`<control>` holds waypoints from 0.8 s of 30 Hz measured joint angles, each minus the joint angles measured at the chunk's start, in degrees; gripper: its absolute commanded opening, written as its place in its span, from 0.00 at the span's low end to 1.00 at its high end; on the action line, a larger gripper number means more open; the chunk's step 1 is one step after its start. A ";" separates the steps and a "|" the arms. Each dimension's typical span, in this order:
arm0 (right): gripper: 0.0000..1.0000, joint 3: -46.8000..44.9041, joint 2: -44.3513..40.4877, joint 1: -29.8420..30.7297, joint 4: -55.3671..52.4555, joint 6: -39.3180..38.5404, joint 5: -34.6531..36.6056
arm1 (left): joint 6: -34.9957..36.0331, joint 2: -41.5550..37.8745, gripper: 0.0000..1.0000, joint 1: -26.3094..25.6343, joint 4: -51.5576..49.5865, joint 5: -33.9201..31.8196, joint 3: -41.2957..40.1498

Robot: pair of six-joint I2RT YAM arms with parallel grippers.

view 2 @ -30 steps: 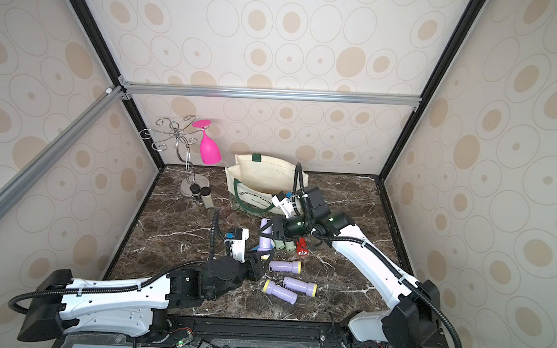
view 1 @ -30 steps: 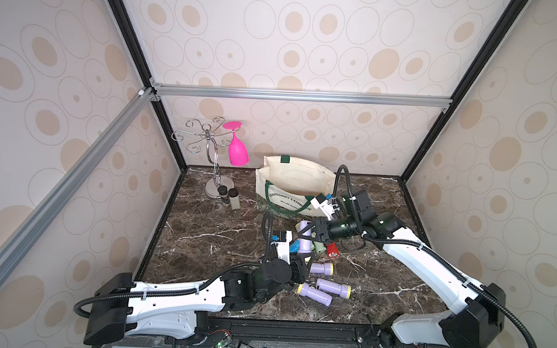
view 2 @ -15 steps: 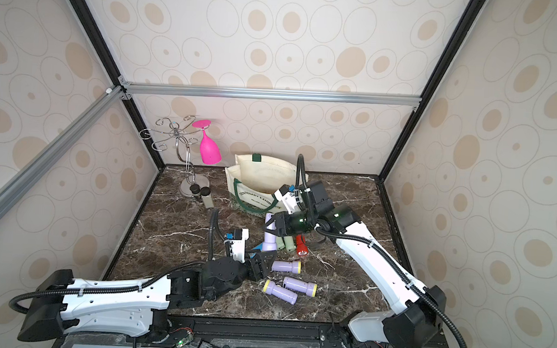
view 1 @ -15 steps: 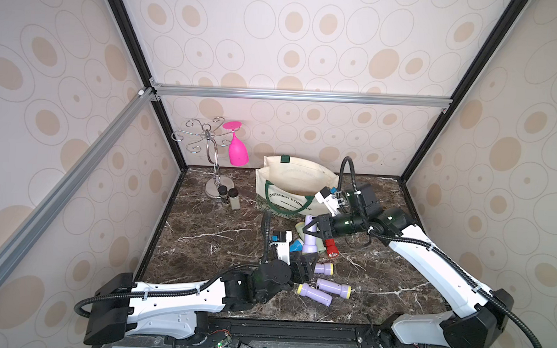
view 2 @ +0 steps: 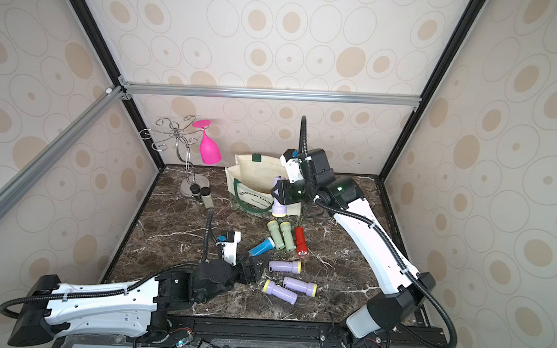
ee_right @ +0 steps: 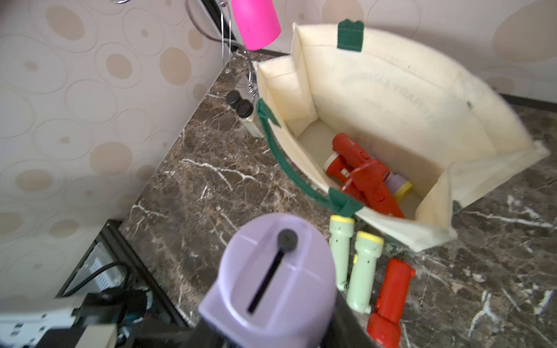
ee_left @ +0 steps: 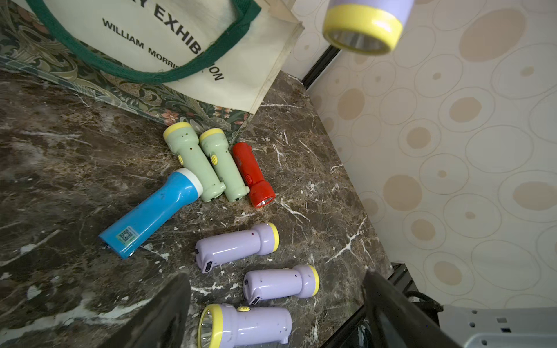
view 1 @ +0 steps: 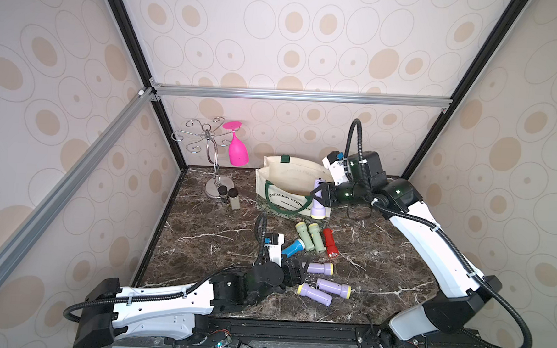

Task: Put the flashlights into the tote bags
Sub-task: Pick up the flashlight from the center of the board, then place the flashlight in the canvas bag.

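Note:
My right gripper carries the lilac flashlight outward past the bag's near side next, as the bag's opening [view 1: 301, 177] [ee_right: 391, 148] lies outward of the gripper. Then it lowers and releases the flashlight inside.
The cream tote bag [view 1: 286, 181] stands open at the back; in the right wrist view red flashlights [ee_right: 361, 174] and a lilac one lie inside it. My right gripper [view 1: 318, 195] is shut on a lilac flashlight [view 1: 317, 203], which hangs head down in front of the bag's near wall. On the table lie a blue flashlight [view 1: 294, 247], two pale green ones [view 1: 310, 237], a red one [view 1: 330, 243] and three lilac ones [view 1: 319, 268]. My left gripper [view 1: 299, 272] stands open, low beside the lilac ones, holding nothing; its fingers [ee_left: 162, 316] frame them in the left wrist view.
A wire glass rack [view 1: 211, 145] with a pink glass [view 1: 237, 148] stands at the back left, with two dark-capped jars [view 1: 228, 195] at its base. The enclosure walls close in the table, and the lilac flashlights lie near its front edge.
My left gripper has opened near the lilac flashlights. My right arm has lifted its lilac flashlight up and back, from over the pile to the front of the bag.

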 measured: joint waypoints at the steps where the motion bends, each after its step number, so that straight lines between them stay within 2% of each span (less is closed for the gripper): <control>1: 0.00 2.64 2.40 0.00 -0.68 -0.42 1.20 | -0.02 -0.48 0.89 0.44 -0.87 0.31 -0.02; 11: 0.00 20.81 17.68 -0.22 -4.04 -2.95 8.39 | 2.19 -3.17 0.92 4.09 -2.40 4.42 0.13; 24: 0.00 32.72 29.68 -1.36 -4.68 -3.76 12.59 | 11.52 -0.04 1.00 13.07 -5.07 13.14 9.97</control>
